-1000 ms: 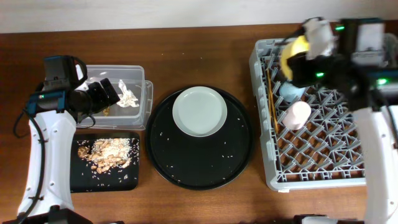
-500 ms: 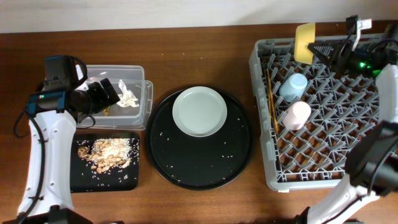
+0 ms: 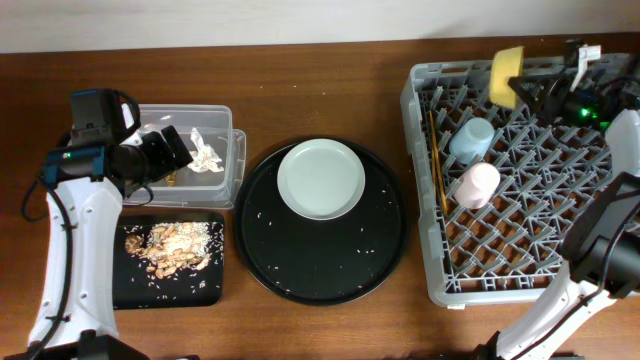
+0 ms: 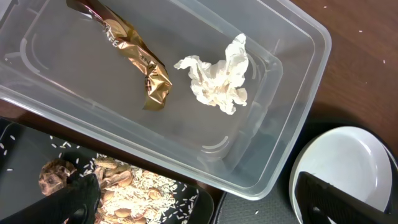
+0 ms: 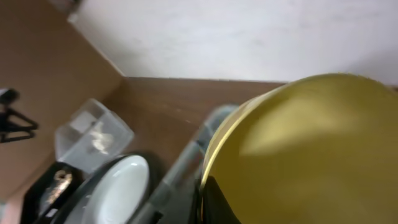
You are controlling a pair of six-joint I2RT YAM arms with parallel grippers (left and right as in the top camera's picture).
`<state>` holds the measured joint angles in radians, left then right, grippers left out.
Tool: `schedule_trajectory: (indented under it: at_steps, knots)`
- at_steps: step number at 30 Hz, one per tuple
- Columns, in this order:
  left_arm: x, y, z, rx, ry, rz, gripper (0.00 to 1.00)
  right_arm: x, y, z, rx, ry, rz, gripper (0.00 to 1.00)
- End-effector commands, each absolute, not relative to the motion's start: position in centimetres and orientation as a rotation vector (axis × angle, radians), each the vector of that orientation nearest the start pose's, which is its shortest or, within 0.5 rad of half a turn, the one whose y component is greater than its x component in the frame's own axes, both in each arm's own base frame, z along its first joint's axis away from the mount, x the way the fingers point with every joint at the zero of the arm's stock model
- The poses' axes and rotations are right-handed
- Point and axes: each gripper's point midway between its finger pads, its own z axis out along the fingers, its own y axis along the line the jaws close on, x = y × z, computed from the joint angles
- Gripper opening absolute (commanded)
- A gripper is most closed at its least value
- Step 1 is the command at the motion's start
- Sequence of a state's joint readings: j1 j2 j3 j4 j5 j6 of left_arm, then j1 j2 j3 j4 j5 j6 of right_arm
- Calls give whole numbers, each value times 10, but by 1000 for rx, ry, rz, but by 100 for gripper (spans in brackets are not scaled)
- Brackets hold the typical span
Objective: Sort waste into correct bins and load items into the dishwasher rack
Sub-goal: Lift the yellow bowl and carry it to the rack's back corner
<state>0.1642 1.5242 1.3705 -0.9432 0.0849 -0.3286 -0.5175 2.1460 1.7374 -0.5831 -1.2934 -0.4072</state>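
Note:
The yellow bowl goes down and slightly back with my right gripper next, for release into the rack (image 3: 418, 190) slots beside the light-blue cup, which stand empty.
My right gripper (image 3: 528, 88) is shut on the yellow bowl (image 3: 508, 75) and holds it on edge over the back rim of the grey dishwasher rack (image 3: 418, 190). The bowl fills the lower right of the right wrist view (image 5: 311, 137). In the rack lie a light-blue cup (image 3: 472, 138), a pink cup (image 3: 477, 184) and the chopsticks (image 3: 437, 160). The pale plate (image 3: 320, 179) sits on the round black tray (image 3: 320, 265). My left gripper (image 3: 168, 150) is open and empty over the clear tub (image 3: 228, 118), which holds the tissue (image 4: 216, 79) and the wrapper (image 4: 140, 59).
The shallow black tray (image 3: 205, 285) at the front left holds food scraps with rice (image 3: 170, 247). Loose rice grains are scattered on the round tray. A wall runs along the table's back edge.
My right arm has swung back and to the right, carrying the yellow bowl toward the rack's back edge and turning it on edge. The left arm has not moved.

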Motion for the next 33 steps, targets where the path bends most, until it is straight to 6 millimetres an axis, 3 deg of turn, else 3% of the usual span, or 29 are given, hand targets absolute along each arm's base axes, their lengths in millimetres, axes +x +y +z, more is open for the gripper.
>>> schedule_trajectory:
  at_steps: [1, 6, 10, 12, 23, 33]
  knots:
    - [367, 48, 185, -615, 2587, -153, 99, 503, -103, 174, -272, 1973, 971, 4]
    - [367, 48, 185, -615, 2587, -154, 100, 500, -114, 170, -183, 1982, 1023, 4]
    - [367, 48, 185, -616, 2587, -153, 100, 483, -113, 219, -302, 1705, 1224, 4]
    - [367, 48, 185, -616, 2587, -153, 100, 483, -121, 220, -261, 1717, 1235, 4]
    - [367, 48, 185, -615, 2587, -154, 99, 486, -121, 175, -158, 1756, 1333, 4]
    - [367, 48, 185, -615, 2587, -154, 99, 488, -119, 179, -123, 1770, 1371, 4]
